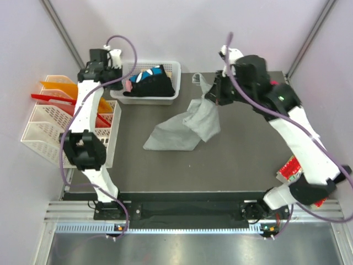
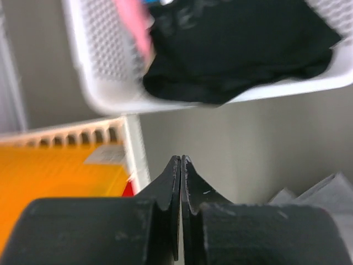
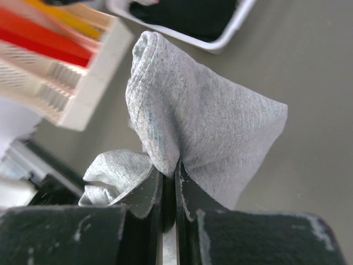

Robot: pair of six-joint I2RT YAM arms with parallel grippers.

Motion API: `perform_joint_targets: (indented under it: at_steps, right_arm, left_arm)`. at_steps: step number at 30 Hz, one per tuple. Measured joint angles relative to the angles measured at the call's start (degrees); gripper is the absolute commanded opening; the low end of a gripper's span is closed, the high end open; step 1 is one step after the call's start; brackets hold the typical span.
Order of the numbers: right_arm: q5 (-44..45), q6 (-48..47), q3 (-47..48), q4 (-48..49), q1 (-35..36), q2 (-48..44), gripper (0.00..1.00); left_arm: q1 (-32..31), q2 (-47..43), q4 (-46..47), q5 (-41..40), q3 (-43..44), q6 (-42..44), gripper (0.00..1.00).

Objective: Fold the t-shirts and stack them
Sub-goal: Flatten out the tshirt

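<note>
I need to move my right gripper back and down over the bare table toward the snack packet next and let go of the t-shirt's end there, because the t-shirt lies bunched in the middle of the table.
The light grey t-shirt (image 1: pixel 185 127) lies crumpled mid-table, one end lifted at the back. My right gripper (image 1: pixel 212 95) is shut on that lifted end; in the right wrist view the grey cloth (image 3: pixel 193 121) bunches up from between the closed tips (image 3: pixel 170 170). A black t-shirt with blue-white patches (image 1: pixel 150 84) and a bit of pink t-shirt (image 1: pixel 128 84) lie in the white basket (image 1: pixel 175 70) at the back. My left gripper (image 2: pixel 181 161) is shut and empty, hovering just in front of the basket (image 2: pixel 99 72) with the black shirt (image 2: pixel 237 49) and pink shirt (image 2: pixel 135 25).
A white slotted rack (image 1: pixel 38 130) with orange and red items (image 1: pixel 55 91) stands at the left edge. A red patterned snack packet (image 1: pixel 289 168) lies at the right, by the right arm's base.
</note>
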Motion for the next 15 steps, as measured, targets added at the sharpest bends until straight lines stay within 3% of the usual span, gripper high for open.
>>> perform_joint_targets:
  at_steps: [2,5,7,10,15]
  right_arm:
    - [-2.32,-0.39,0.0,-0.04,0.7,-3.98,0.0]
    - [-3.43,-1.18,0.92,-1.33,1.51,-7.58,0.01]
    - [-2.93,-1.75,2.73,-3.23,1.75,-8.44,0.03]
    - [-2.29,-1.64,3.23,-6.45,1.75,-10.38,0.02]
    - [-3.39,2.47,-8.35,-11.32,2.29,-18.95,0.03]
  left_arm:
    - [2.75,-2.84,0.35,0.96,-3.58,-0.09,0.01]
    - [3.43,-6.14,0.13,4.35,-10.29,-0.66,0.18]
    - [1.25,-6.69,-0.37,6.51,-13.81,-1.42,0.23]
    - [-5.79,-6.19,-1.16,7.87,-17.59,-1.62,0.42]
    - [-20.39,-4.81,-2.14,8.33,-19.82,0.13,0.48]
